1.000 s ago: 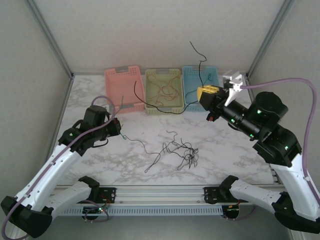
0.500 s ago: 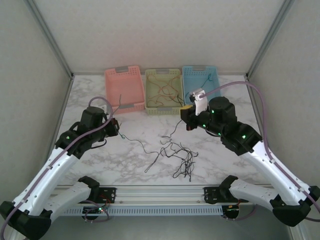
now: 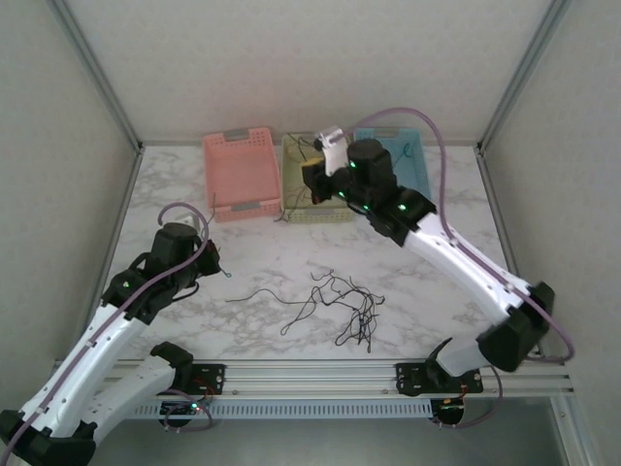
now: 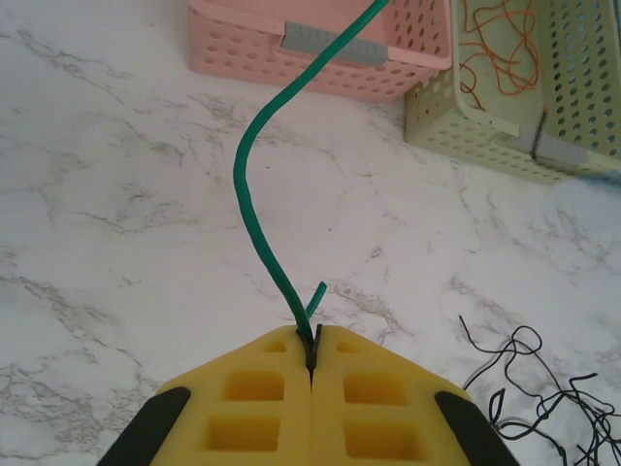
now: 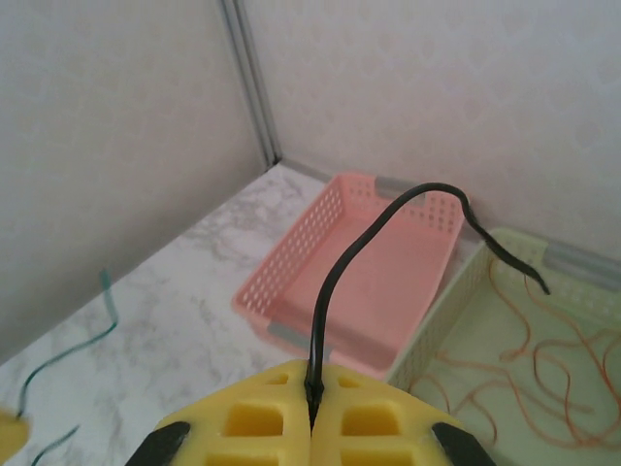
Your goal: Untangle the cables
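Note:
My right gripper moves off the yellow-green basket (image 3: 315,212) next, since orange cables occupy it, and lowers over the pink basket's bottom to release the black cable.
A tangle of thin black cables (image 3: 351,302) lies on the marble table, near the front middle; it also shows as black cables (image 4: 532,386) at the lower right of the left wrist view. My left gripper (image 3: 215,260) (image 4: 312,342) is shut on a teal-green cable (image 4: 254,194) that curves up toward the pink basket (image 4: 320,49). My right gripper (image 3: 312,176) (image 5: 312,384) hangs over the yellow-green basket (image 3: 315,212), shut on a black cable (image 5: 335,282) that arches above the pink basket (image 5: 359,272). Orange cables (image 5: 514,379) lie in the yellow-green basket.
Three baskets stand in a row at the back: the pink basket (image 3: 241,175), the yellow-green one and a blue basket (image 3: 400,153). A loose black cable (image 3: 257,294) lies left of the tangle. Grey walls and metal posts (image 3: 97,73) enclose the table.
My right arm has swung left from the blue basket to above the yellow-green basket, carrying the black cable. My left gripper has drawn a little nearer with the green cable.

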Available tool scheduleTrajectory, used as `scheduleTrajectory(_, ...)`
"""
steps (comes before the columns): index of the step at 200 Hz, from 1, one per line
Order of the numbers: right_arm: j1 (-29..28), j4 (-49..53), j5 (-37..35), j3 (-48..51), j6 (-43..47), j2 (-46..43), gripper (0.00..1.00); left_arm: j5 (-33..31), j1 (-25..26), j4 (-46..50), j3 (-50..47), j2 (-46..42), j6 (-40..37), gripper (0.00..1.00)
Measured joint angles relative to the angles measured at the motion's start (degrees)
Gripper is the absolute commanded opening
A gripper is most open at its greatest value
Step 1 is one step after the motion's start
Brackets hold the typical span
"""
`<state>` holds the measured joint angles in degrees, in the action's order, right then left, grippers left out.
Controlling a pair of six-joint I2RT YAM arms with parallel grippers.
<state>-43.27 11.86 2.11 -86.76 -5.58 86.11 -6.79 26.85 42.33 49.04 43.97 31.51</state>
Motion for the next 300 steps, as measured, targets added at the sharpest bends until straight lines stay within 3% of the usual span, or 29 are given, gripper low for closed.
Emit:
scheduleTrajectory(76,0.0,-4.4,-3.8,-30.5,3.9,32.3,0.00,0.3,0.0,1.4,0.0,-0.9,0.2,0.00)
scheduleTrajectory(137,0.0,4.6,-4.5,-64.8,5.1,60.8,0.00,0.3,0.0,2.7,0.0,-1.7,0.2,0.00)
scheduleTrajectory(177,0.0,8.0,-1.3,-66.1,5.8,65.3,0.00,0.7,0.0,2.9,0.0,-2.1,0.2,0.00)
scheduleTrajectory(241,0.0,9.6,7.6,-62.3,4.3,65.4,0.00,0.9,0.0,2.9,0.0,-2.2,0.2,0.00)
scheduleTrajectory(269,0.0,10.6,8.5,-61.8,3.4,65.7,0.37,0.9,0.0,2.9,0.0,-2.4,0.2,0.00)
scheduleTrajectory(300,0.0,12.3,7.5,-63.9,3.3,67.1,0.57,0.9,0.0,2.9,0.0,-2.4,0.2,0.00)
